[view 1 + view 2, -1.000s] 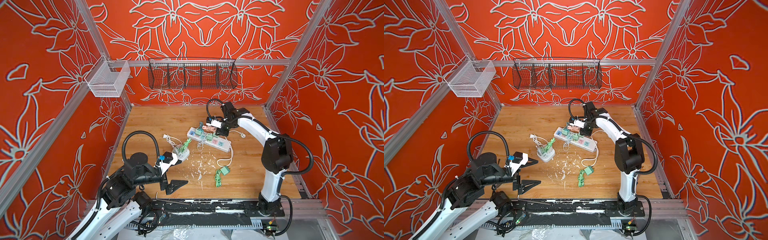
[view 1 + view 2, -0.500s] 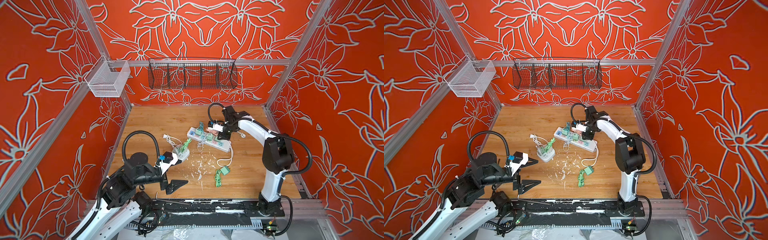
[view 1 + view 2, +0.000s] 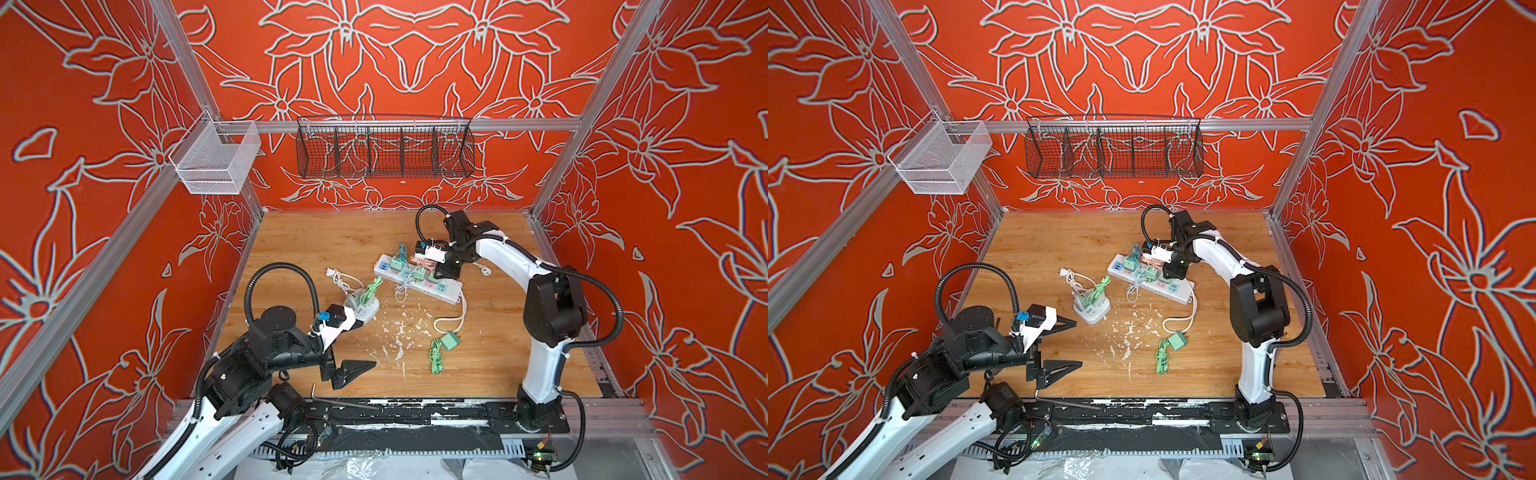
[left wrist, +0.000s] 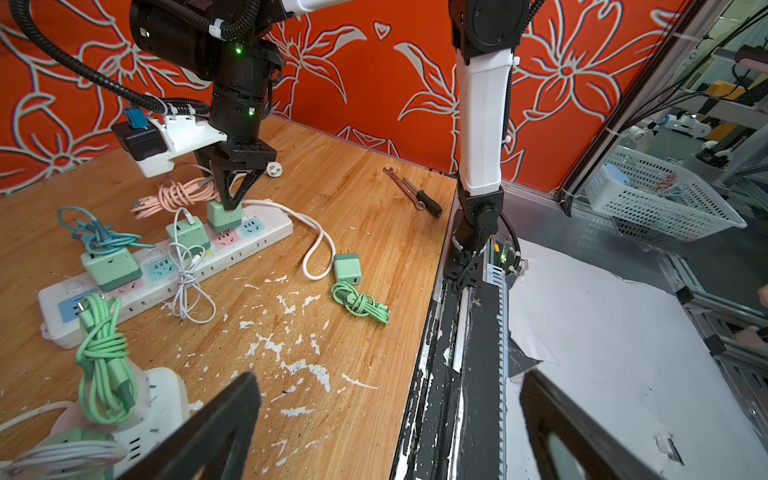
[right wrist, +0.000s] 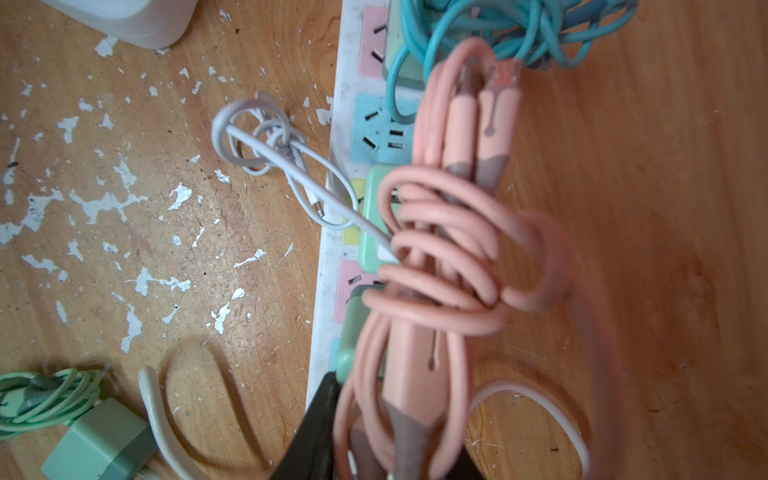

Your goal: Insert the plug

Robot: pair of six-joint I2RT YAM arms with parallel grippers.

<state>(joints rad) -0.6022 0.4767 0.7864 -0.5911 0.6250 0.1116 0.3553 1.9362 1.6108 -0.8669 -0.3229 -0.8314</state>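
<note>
The pink outlet (image 3: 429, 284) (image 5: 351, 281) is below my fingers on the side toward the white-cabled charger, so next my right gripper should press down and slightly that way, then release the green plug.
A white power strip (image 3: 451, 294) (image 3: 1180, 293) (image 4: 268, 226) lies across the middle of the wooden floor. My right gripper (image 3: 446, 272) (image 3: 1171, 272) (image 4: 228, 203) points straight down at it, shut on a green plug (image 4: 223, 218) (image 5: 348, 357) that trails a coiled pink cable (image 4: 178, 193) (image 5: 449, 257). The plug's base sits on the strip's face beside a pink outlet. The pink cable hides the jaws in the right wrist view. My left gripper (image 3: 361, 345) (image 3: 1070, 345) (image 4: 390, 382) hovers open and empty at the front left.
Two more green chargers (image 4: 110, 266) (image 4: 187, 232) sit in the strip. A white cube socket (image 3: 361, 309) (image 4: 153, 399) stands left of it. A loose green charger (image 3: 450, 340) (image 4: 348, 270) lies nearer the front. A wrench and a screwdriver (image 4: 411, 193) lie by the right arm's base. Wire baskets (image 3: 384, 147) hang on the back wall.
My right gripper has moved slightly nearer along the strip and lowered, bringing the plug and pink cable down onto the strip. The left arm has not moved.
</note>
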